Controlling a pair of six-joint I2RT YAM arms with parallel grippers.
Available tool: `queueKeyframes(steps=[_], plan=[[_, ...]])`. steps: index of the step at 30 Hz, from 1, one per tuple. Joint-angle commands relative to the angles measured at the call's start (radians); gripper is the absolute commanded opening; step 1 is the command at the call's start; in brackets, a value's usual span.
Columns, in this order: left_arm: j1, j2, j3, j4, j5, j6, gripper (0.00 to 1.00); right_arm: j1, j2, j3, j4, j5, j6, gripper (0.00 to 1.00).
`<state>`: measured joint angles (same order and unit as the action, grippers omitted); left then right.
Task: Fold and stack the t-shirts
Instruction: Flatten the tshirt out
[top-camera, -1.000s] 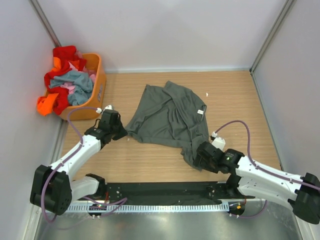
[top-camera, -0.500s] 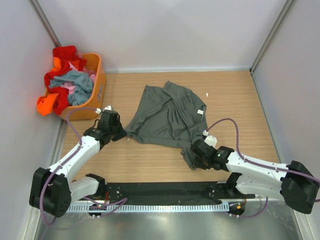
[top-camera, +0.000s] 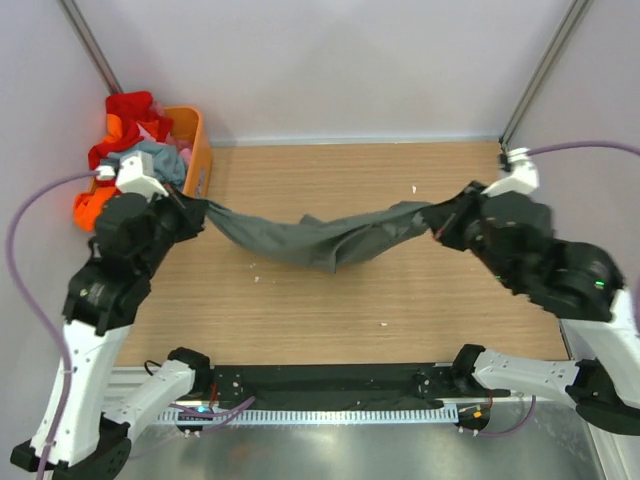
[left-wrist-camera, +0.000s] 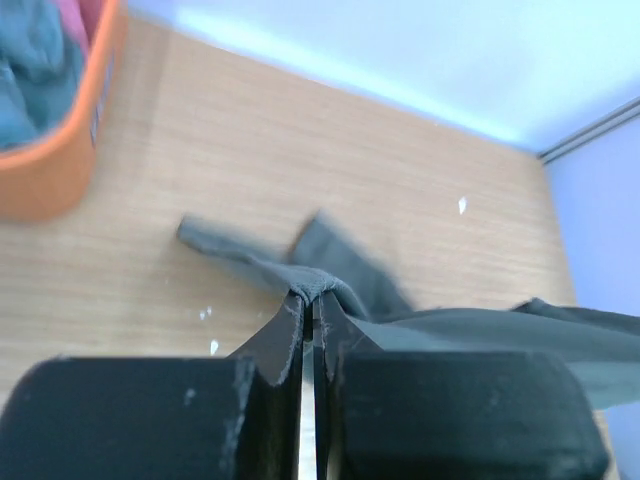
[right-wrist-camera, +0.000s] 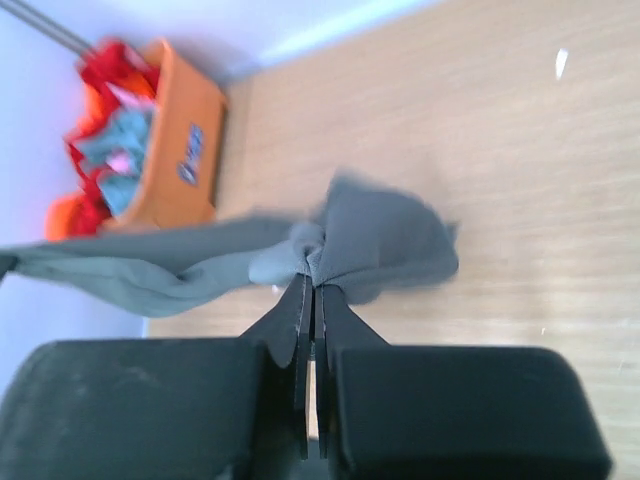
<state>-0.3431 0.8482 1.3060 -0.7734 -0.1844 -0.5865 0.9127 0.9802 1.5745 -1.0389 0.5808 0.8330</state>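
Note:
The right gripper lowers outward to the bare tabletop by the back wall (top-camera: 398, 166) (right-wrist-camera: 515, 28) next, below and outward of it, and releases the sagging shirt to lie flat.
The dark grey t-shirt (top-camera: 320, 238) hangs in the air above the table, stretched in a sagging band between both arms. My left gripper (top-camera: 200, 208) is shut on its left end, the cloth (left-wrist-camera: 330, 285) bunched at the fingertips. On the opposite side, my right gripper (top-camera: 440, 220) is shut on the right end, where the fabric (right-wrist-camera: 380, 240) bulges past the tips. More t-shirts in red, orange, pink and blue-grey (top-camera: 140, 150) lie heaped in the orange basket (top-camera: 195, 140) at the back left.
The wooden table (top-camera: 400, 300) lies below the hanging shirt, with small white specks (top-camera: 414, 188) on it. White walls close in on three sides. A black rail (top-camera: 320, 385) runs along the near edge between the arm bases.
The right gripper closed on the grey shirt's lower right part. Both arms then rose and spread apart, lifting the shirt off the table into a stretched band.

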Motion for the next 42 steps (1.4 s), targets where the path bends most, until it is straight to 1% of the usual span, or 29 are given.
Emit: queueKeyframes(steps=[1, 4, 10, 12, 16, 17, 18, 21, 22, 23, 24, 25, 26, 27, 28, 29, 30, 31, 32, 33, 34, 35, 36, 37, 38, 39, 40, 41, 42], plan=[[0.000, 0.014, 0.187, -0.145, 0.006, 0.108, 0.00, 0.003, 0.028, 0.195, -0.188, 0.116, -0.126, 0.01], [0.000, 0.028, 0.322, -0.188, 0.077, 0.137, 0.00, 0.003, 0.034, 0.321, -0.220, 0.080, -0.179, 0.01], [0.000, 0.012, 0.496, -0.262, 0.178, 0.134, 0.00, 0.003, -0.051, 0.410, -0.228, -0.080, -0.210, 0.01], [0.000, 0.014, 0.539, -0.270, 0.230, 0.122, 0.00, 0.003, -0.063, 0.452, -0.239, -0.093, -0.215, 0.01], [0.000, 0.037, 0.555, -0.265, 0.273, 0.117, 0.00, 0.003, 0.004, 0.570, -0.329, -0.003, -0.229, 0.01], [0.000, 0.044, 0.546, -0.257, 0.270, 0.122, 0.00, 0.003, 0.023, 0.593, -0.357, 0.070, -0.235, 0.01], [0.000, 0.051, 0.532, -0.248, 0.263, 0.123, 0.00, 0.003, 0.044, 0.598, -0.365, 0.102, -0.242, 0.01], [0.000, 0.097, 0.448, -0.193, 0.229, 0.125, 0.00, 0.006, 0.171, 0.588, -0.345, 0.233, -0.287, 0.01], [0.000, 0.112, 0.393, -0.140, 0.218, 0.126, 0.00, 0.005, 0.210, 0.587, -0.336, 0.270, -0.310, 0.01], [0.000, 0.158, 0.363, -0.110, 0.201, 0.131, 0.00, 0.002, 0.300, 0.590, -0.314, 0.339, -0.324, 0.01], [0.000, 0.188, 0.320, -0.086, 0.191, 0.139, 0.00, -0.012, 0.345, 0.591, -0.296, 0.344, -0.345, 0.01], [0.007, 0.224, 0.299, -0.039, 0.163, 0.140, 0.00, -0.129, 0.391, 0.594, -0.274, 0.312, -0.401, 0.01], [0.018, 0.308, 0.280, -0.014, 0.163, 0.142, 0.00, -0.217, 0.475, 0.582, -0.206, 0.115, -0.425, 0.01], [0.036, 0.354, 0.257, 0.032, 0.178, 0.134, 0.00, -0.392, 0.506, 0.553, -0.144, 0.017, -0.455, 0.01], [0.083, 0.411, 0.248, 0.060, 0.180, 0.125, 0.00, -0.459, 0.550, 0.500, -0.013, -0.075, -0.492, 0.01], [0.108, 0.464, 0.246, 0.084, 0.178, 0.102, 0.00, -0.530, 0.668, 0.507, 0.028, -0.140, -0.495, 0.01], [0.137, 0.600, 0.271, 0.112, 0.209, 0.088, 0.00, -0.579, 0.774, 0.550, 0.043, -0.245, -0.494, 0.01], [0.182, 0.673, 0.294, 0.117, 0.191, 0.076, 0.00, -0.645, 0.875, 0.711, 0.045, -0.292, -0.492, 0.01], [0.199, 0.749, 0.329, 0.111, 0.192, 0.051, 0.00, -0.662, 0.985, 0.846, -0.022, -0.338, -0.492, 0.07], [0.214, 0.937, 0.458, 0.007, 0.191, 0.045, 0.00, -0.673, 1.248, 1.012, -0.085, -0.422, -0.495, 0.51], [0.220, 1.015, 0.551, -0.083, 0.163, 0.045, 0.00, -0.673, 1.346, 1.341, -0.205, -0.435, -0.489, 0.72], [0.214, 1.107, 0.652, -0.163, 0.168, 0.045, 0.15, -0.672, 1.450, 1.445, -0.234, -0.462, -0.480, 1.00], [0.208, 1.098, 0.639, -0.144, 0.180, 0.045, 0.24, -0.669, 1.439, 1.464, -0.239, -0.473, -0.477, 1.00], [0.181, 1.063, 0.598, -0.101, 0.180, 0.045, 0.34, -0.664, 1.384, 1.290, -0.161, -0.464, -0.480, 1.00], [0.167, 1.019, 0.472, 0.007, 0.165, 0.042, 0.67, -0.652, 1.308, 1.124, -0.074, -0.449, -0.498, 1.00], [0.145, 0.926, 0.411, 0.066, 0.152, 0.028, 0.88, -0.652, 1.119, 0.946, 0.030, -0.444, -0.502, 1.00], [0.139, 0.892, 0.362, 0.106, 0.154, 0.024, 0.99, -0.655, 1.045, 0.672, 0.197, -0.441, -0.499, 1.00], [0.133, 0.869, 0.314, 0.126, 0.157, 0.017, 1.00, -0.661, 0.990, 0.592, 0.238, -0.431, -0.496, 1.00], [0.128, 0.847, 0.305, 0.125, 0.155, 0.022, 1.00, -0.666, 0.945, 0.544, 0.255, -0.421, -0.495, 1.00]])
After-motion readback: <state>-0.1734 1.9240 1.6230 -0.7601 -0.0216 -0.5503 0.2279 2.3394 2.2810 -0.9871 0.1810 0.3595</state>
